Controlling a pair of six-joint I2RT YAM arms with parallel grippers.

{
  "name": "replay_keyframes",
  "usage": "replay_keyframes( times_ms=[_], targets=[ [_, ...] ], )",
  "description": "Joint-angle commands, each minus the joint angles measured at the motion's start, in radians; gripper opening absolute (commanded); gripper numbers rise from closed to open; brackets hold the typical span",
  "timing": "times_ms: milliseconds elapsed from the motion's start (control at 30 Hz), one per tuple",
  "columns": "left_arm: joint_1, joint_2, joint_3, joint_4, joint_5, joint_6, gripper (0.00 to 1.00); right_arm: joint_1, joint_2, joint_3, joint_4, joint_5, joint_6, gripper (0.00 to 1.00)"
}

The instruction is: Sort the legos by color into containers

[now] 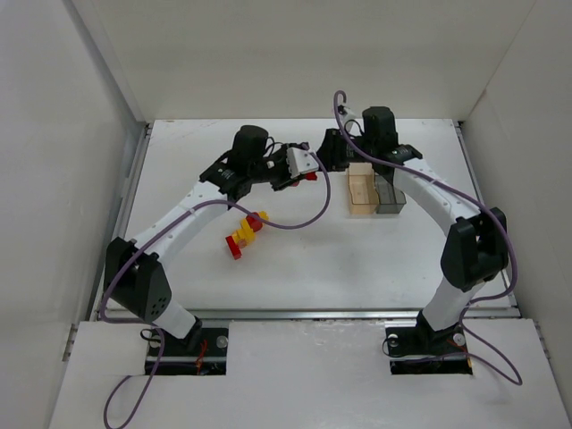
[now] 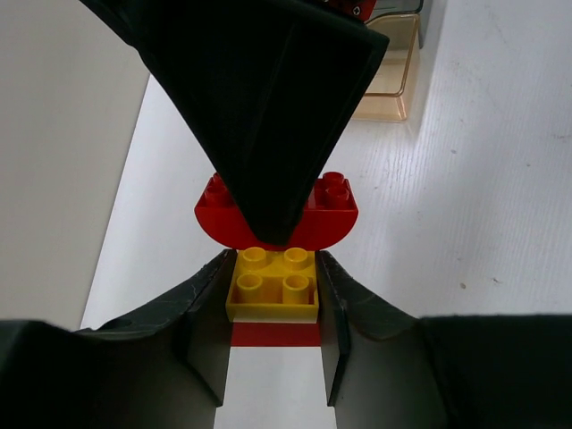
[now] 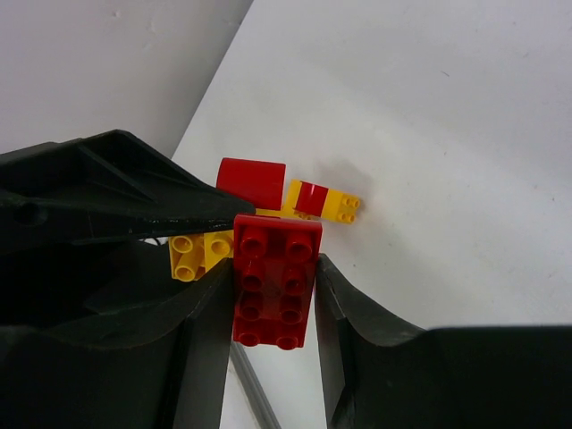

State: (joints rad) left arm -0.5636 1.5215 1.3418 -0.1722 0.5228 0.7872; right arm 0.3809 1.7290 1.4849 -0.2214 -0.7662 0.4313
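My right gripper swings over the amber container (image 1: 362, 192) next, lowers the red lego and releases, since it lies below and to the gripper's right in the top view.
My left gripper (image 2: 273, 295) is shut on a yellow lego (image 2: 273, 284) with a red piece (image 2: 275, 333) under it. A red lego (image 2: 335, 207) sits against the yellow one's far side, partly hidden by the right arm's black finger. My right gripper (image 3: 275, 286) is shut on that red lego (image 3: 277, 281), and the yellow lego (image 3: 198, 255) shows to its left. Both grippers (image 1: 299, 168) (image 1: 326, 159) meet above the table, left of the containers. The amber container (image 1: 362, 192) and the grey container (image 1: 391, 195) stand joined.
A cluster of red and yellow legos (image 1: 246, 234) lies on the table left of centre; it also shows in the right wrist view (image 3: 308, 198). White walls stand on the left, right and far sides. The amber container (image 2: 389, 85) shows in the left wrist view.
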Motion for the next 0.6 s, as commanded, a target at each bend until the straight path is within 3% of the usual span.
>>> replay_keyframes(
  times_ms=[0, 100, 267, 567],
  targets=[
    [-0.005, -0.011, 0.046, 0.043, -0.015, -0.032, 0.20, 0.010, 0.003, 0.054, 0.020, -0.027, -0.012, 0.00],
    [-0.015, -0.011, 0.037, 0.033, -0.038, -0.032, 0.00, 0.010, 0.003, 0.063, 0.020, -0.027, -0.012, 0.00],
    [-0.015, -0.011, 0.037, -0.022, -0.086, -0.032, 0.00, 0.001, 0.003, 0.063, -0.001, 0.002, 0.006, 0.00],
    [-0.015, 0.000, 0.017, -0.139, -0.115, -0.023, 0.00, -0.138, -0.054, -0.009, 0.031, 0.094, 0.099, 0.00]
  ],
)
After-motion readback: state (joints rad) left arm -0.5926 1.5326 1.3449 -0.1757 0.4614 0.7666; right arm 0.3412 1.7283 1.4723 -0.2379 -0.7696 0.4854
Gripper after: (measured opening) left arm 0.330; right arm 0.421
